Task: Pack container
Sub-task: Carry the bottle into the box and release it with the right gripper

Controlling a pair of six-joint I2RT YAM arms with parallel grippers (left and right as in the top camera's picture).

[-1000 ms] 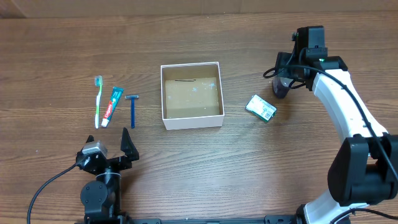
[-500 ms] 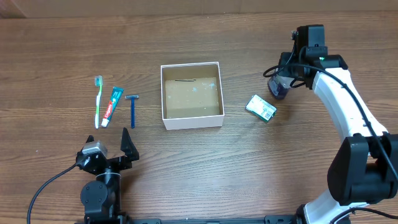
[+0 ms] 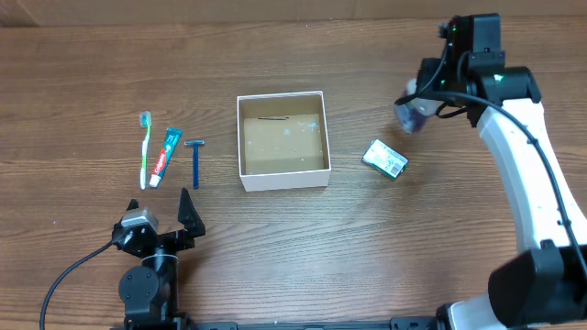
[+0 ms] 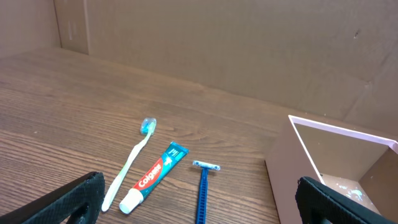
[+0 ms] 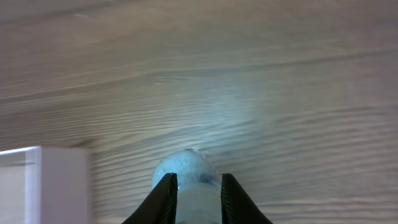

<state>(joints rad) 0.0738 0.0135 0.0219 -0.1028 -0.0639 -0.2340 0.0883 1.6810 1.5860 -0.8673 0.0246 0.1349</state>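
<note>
The bottom of the container is free along the container's side nearest the razor, so my right gripper will next carry the bottle over that side and then lower it inside.
The container [image 3: 283, 179] is a square white-walled box with a brown floor at the table's middle; its corner shows in the left wrist view [image 4: 292, 155] and its edge in the right wrist view [image 5: 59, 180]. My right gripper [image 3: 417, 103] is shut on a small clear-capped dark spray bottle [image 3: 410, 117] and holds it above the table, right of the box; in the right wrist view [image 5: 194, 183] the cap [image 5: 186, 171] sits between the fingers. My left gripper [image 3: 163, 220] is open and empty near the front edge, left of the box.
A toothbrush [image 3: 144, 148], a toothpaste tube [image 3: 166, 157] and a blue razor [image 3: 195, 161] lie side by side left of the box, also in the left wrist view [image 4: 202, 190]. A green packet [image 3: 385, 159] lies right of the box.
My right gripper has lifted the spray bottle off the table and the arm has swung up and back. The left arm has not moved.
</note>
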